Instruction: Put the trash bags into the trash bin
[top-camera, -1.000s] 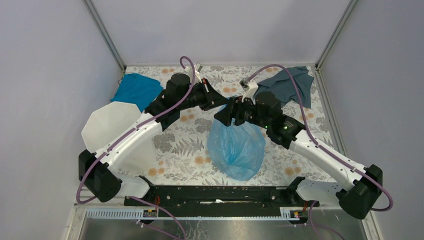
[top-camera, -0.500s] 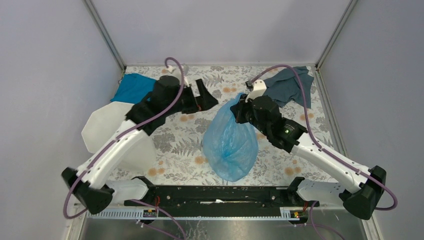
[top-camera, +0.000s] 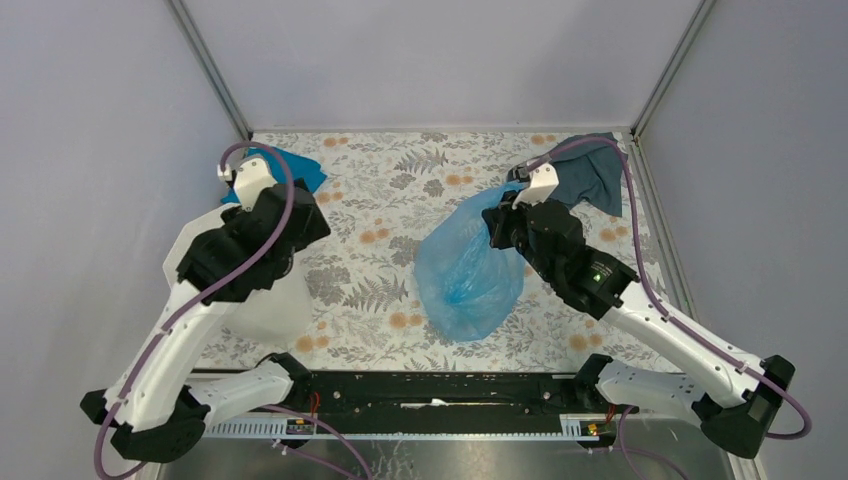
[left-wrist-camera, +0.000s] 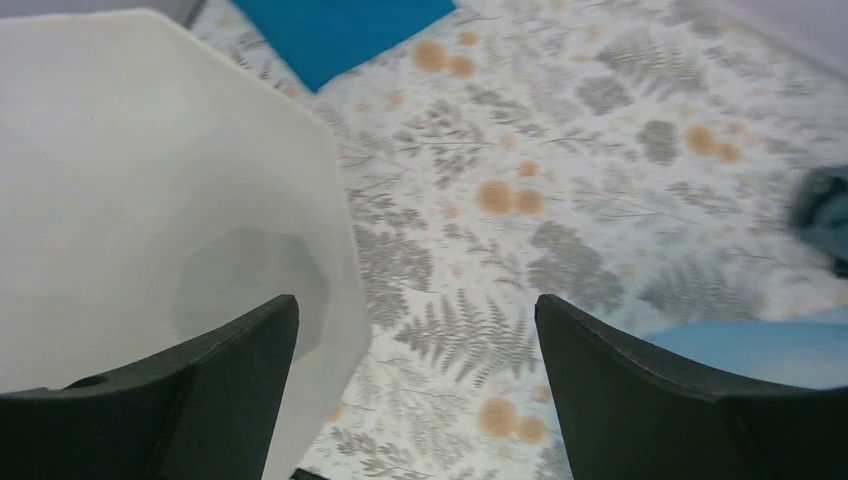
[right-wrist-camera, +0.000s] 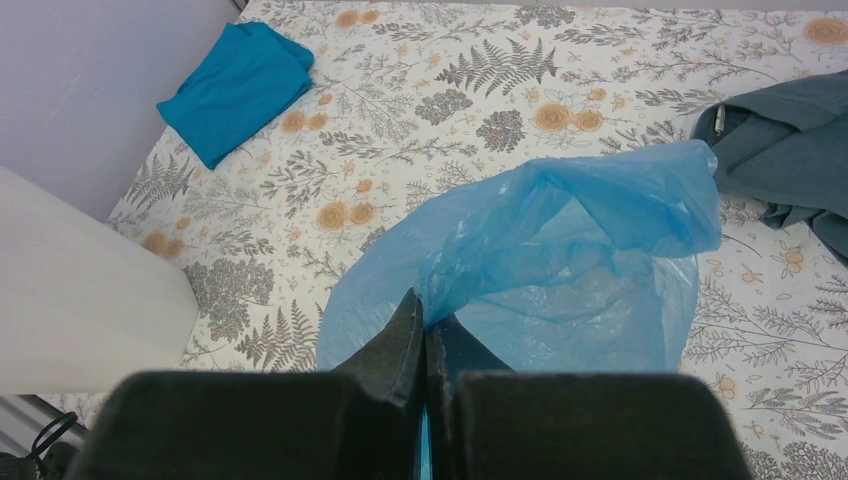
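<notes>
My left gripper is open, with the trash bin's rim nearest the bag below and between its fingers, so it should lower them on both sides of that rim and close.
The trash bag is a light-blue translucent film bag, billowing in the middle of the flowered table. My right gripper is shut on a fold of its rim, and the bag hangs open beyond the fingers. In the top view that gripper sits at the bag's upper right edge. The white faceted trash bin stands at the left, partly under my left arm. My left gripper is open and holds nothing, hovering above the bin's right rim, well apart from the bag.
A teal-blue cloth lies behind the bin at the back left. At the back right corner a grey-blue cloth lies just behind my right wrist. Grey walls close in the table on three sides.
My left gripper let go of the bag, opened and swung left over the bin. My right gripper shut on the bag's rim and drew it slightly toward the back right.
</notes>
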